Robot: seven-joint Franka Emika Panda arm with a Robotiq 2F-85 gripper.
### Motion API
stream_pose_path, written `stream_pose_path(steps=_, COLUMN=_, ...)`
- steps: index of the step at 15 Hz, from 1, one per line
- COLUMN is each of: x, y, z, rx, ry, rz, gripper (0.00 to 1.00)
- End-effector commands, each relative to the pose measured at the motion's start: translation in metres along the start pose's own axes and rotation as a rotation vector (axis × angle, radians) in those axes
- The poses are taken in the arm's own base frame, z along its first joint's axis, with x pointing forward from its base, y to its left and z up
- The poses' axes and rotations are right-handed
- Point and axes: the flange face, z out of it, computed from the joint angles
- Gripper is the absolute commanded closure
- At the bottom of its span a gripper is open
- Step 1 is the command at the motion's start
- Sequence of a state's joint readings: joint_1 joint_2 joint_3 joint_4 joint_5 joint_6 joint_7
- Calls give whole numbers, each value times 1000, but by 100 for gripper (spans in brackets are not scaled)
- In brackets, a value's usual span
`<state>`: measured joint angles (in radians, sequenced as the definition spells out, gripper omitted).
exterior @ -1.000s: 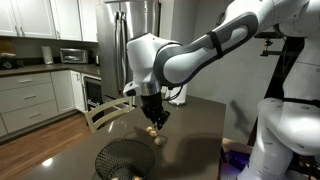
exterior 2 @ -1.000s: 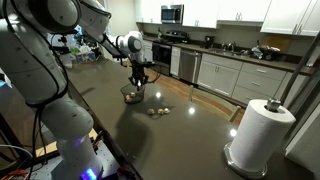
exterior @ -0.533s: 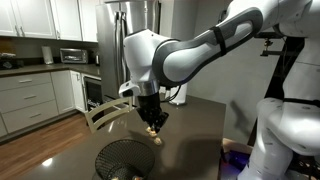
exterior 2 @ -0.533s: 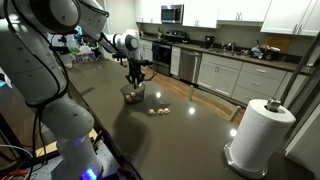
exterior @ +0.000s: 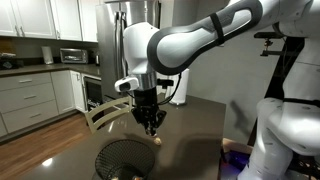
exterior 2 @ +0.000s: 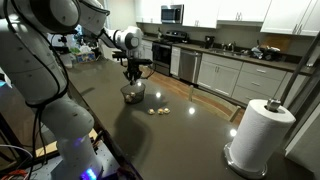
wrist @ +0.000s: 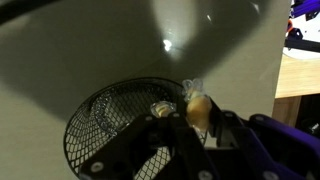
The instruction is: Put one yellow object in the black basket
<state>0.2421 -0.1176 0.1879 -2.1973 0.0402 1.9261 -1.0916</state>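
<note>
The yellow lump hangs by the basket's rim rather than over the basket's opening, so next I should move my gripper sideways over the inside of the black basket (exterior: 124, 157) (wrist: 122, 122) and let the lump go.
My gripper (exterior: 150, 126) is shut on a small yellow lump (wrist: 197, 106), which shows between the fingers in the wrist view. It hangs just above the rim of the round black wire-mesh basket (exterior: 124, 157), also seen in an exterior view (exterior 2: 131, 96) and in the wrist view (wrist: 105, 135). Another pale lump (wrist: 160, 108) lies inside the basket. More yellow lumps (exterior 2: 155, 111) lie on the dark table beside the basket; one shows below the gripper (exterior: 158, 140).
A paper towel roll (exterior 2: 257, 133) stands on the table's far end. A chair back (exterior: 105, 113) sits at the table edge behind the basket. Kitchen cabinets and a fridge (exterior: 128, 50) stand beyond. The robot's base (exterior: 285, 140) is beside the table.
My gripper has lifted a little and moved from over the loose yellow lumps toward the basket, carrying the lump.
</note>
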Motion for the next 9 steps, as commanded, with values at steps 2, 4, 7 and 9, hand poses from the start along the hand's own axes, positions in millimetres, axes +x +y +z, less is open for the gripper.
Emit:
stream_pose_path(steps=2, x=12, y=6, z=-6, rx=27, ry=79, rz=-53, gripper=93)
stream_pose_path(steps=4, x=19, y=7, z=-3, rx=41, ry=95, rz=-70, gripper=93)
stream_pose_path(steps=7, x=31, y=7, z=0, rx=56, ry=111, rz=-85, gripper=93)
stream_pose_path(steps=9, x=40, y=8, z=2, rx=56, ry=116, rz=-93, gripper=93)
